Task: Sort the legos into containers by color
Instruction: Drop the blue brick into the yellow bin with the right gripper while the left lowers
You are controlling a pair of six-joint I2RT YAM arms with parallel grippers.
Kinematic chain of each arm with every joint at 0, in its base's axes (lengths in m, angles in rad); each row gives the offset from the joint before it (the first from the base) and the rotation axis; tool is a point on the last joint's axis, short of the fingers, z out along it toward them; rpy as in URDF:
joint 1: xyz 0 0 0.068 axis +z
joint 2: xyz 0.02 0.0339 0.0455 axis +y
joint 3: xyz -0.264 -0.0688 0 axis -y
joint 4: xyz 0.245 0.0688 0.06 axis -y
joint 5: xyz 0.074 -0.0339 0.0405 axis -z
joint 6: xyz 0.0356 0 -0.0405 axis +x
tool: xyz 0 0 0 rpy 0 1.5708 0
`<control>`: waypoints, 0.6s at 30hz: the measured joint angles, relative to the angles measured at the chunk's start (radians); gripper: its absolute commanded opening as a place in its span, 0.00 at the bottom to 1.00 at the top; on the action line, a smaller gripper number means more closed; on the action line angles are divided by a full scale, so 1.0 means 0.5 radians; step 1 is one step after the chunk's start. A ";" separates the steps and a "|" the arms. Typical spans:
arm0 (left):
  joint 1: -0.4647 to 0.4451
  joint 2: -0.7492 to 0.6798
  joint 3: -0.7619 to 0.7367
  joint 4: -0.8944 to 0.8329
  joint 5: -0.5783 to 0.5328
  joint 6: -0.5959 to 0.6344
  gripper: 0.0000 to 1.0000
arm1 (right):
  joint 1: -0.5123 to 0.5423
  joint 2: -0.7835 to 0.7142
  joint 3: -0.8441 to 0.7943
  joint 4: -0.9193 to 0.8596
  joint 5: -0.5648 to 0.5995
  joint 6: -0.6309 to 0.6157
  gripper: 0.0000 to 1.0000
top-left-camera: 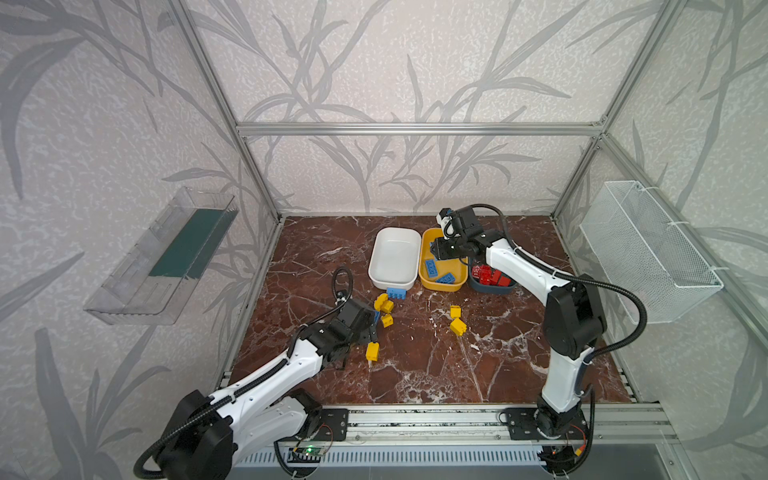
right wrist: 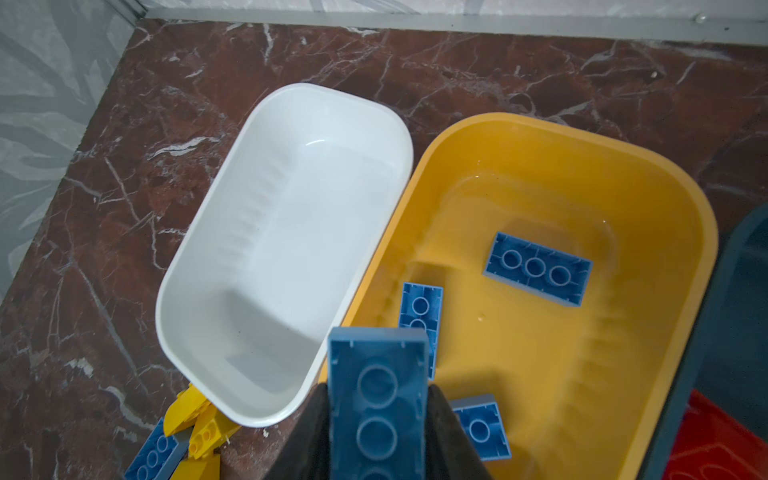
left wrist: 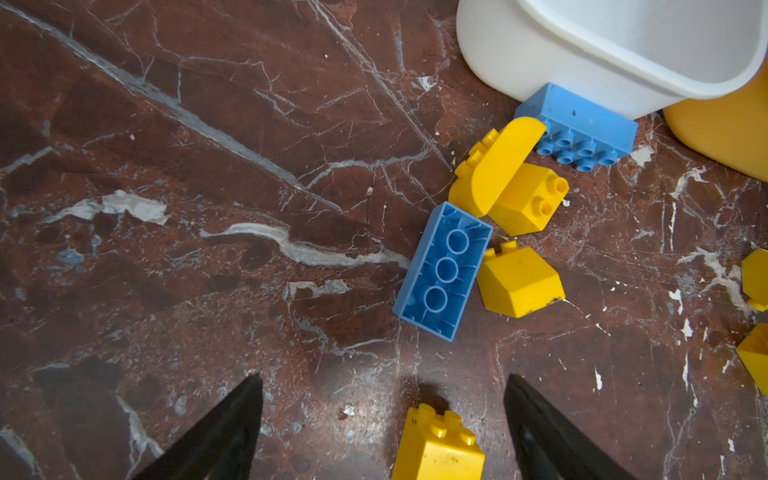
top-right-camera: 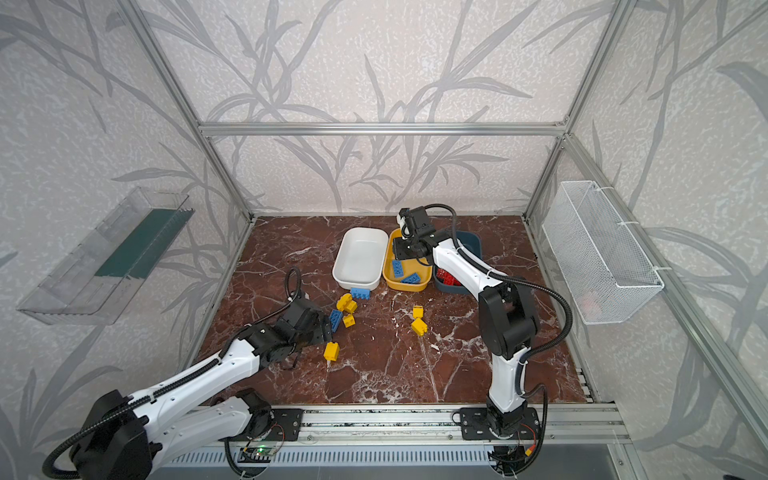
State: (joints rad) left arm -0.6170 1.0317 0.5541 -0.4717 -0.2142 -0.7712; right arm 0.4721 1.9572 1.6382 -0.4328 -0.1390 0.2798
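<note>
The legos already inside the yellow container are all blue. So my right gripper eases outward over the yellow container's bottom next and releases the blue lego there.
My right gripper (right wrist: 378, 386) is shut on a blue lego (right wrist: 378, 399) and hangs over the far half of the yellow container (right wrist: 702, 232), which holds three blue legos (right wrist: 538, 268). The white container (top-left-camera: 376, 266) is empty. Red legos (top-left-camera: 492, 276) lie in the dark blue container (top-left-camera: 494, 290). My left gripper (left wrist: 382, 378) is open low over the table, with a yellow lego (left wrist: 438, 444) lying between its fingers and apart from both. Beyond it lie a blue lego (left wrist: 442, 270), three yellow ones (left wrist: 519, 278) and another blue one (top-left-camera: 396, 293) against the white container.
Two more yellow legos (top-left-camera: 457, 320) lie mid-table. A clear tray (top-left-camera: 162, 257) hangs on the left wall and a white wire basket (top-left-camera: 648, 249) on the right. A metal rail (top-left-camera: 415, 419) runs along the table's front edge.
</note>
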 measured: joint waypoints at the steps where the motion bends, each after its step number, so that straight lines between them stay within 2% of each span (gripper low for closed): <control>1: 0.000 0.001 -0.004 0.002 0.004 0.000 0.89 | -0.005 0.049 0.051 -0.018 -0.001 0.010 0.28; 5: 0.000 0.000 -0.011 0.005 0.007 0.000 0.89 | -0.008 0.168 0.190 -0.052 0.000 0.024 0.33; 10: 0.001 0.011 -0.015 0.031 0.005 0.000 0.89 | -0.020 0.222 0.304 -0.109 0.015 0.039 0.53; 13: 0.001 0.040 -0.015 0.052 0.002 0.002 0.88 | -0.027 0.223 0.323 -0.122 0.018 0.039 0.61; 18: 0.011 0.125 -0.014 0.079 -0.004 0.002 0.88 | -0.031 0.223 0.323 -0.134 0.021 0.037 0.65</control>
State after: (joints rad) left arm -0.6117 1.0943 0.5468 -0.4320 -0.2161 -0.7704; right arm 0.4568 2.0686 1.8000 -0.4995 -0.1287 0.2981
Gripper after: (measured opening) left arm 0.884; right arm 0.644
